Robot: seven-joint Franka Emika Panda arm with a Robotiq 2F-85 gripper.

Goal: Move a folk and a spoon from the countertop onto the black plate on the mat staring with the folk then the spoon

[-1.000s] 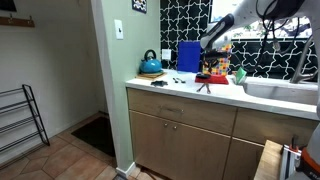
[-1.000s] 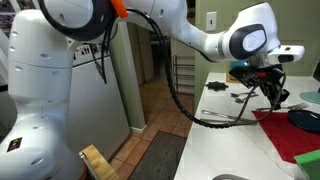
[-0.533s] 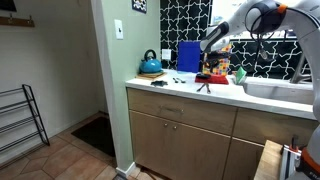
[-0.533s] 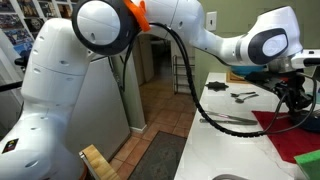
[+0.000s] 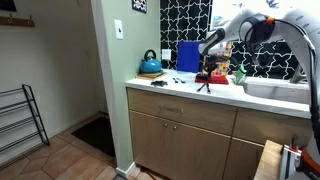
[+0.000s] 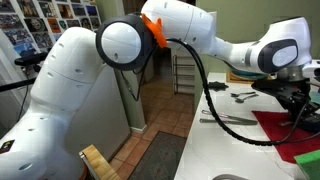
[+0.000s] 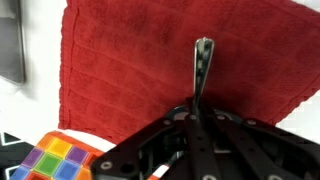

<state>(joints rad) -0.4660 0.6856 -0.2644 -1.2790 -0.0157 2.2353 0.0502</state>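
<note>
The gripper will next go down over the black plate, which partly shows beneath the utensil, and let go of the thin metal handle, since the utensil is still above the red mat (image 7: 130,60).
My gripper (image 7: 197,112) is shut on a thin metal utensil (image 7: 203,65) and holds it above the red mat (image 7: 130,60). I cannot tell whether it is the fork or the spoon. In both exterior views the gripper (image 5: 206,74) (image 6: 296,96) hangs over the mat (image 6: 278,132) with the utensil (image 6: 291,116) dangling below it. Two small utensils (image 6: 244,97) (image 5: 160,82) lie on the pale countertop (image 5: 170,92) beside the mat. The black plate is not clearly visible; the gripper blocks that part of the mat.
A teal kettle (image 5: 150,65) and a blue board (image 5: 188,56) stand at the back of the countertop. A multicoloured cube (image 7: 58,160) lies by the mat's corner. A dark object (image 7: 9,45) is at the wrist view's left edge. A sink (image 5: 280,90) lies past the mat.
The arm has carried the utensil a little down and sideways over the red mat. The utensils on the counter have not moved.
</note>
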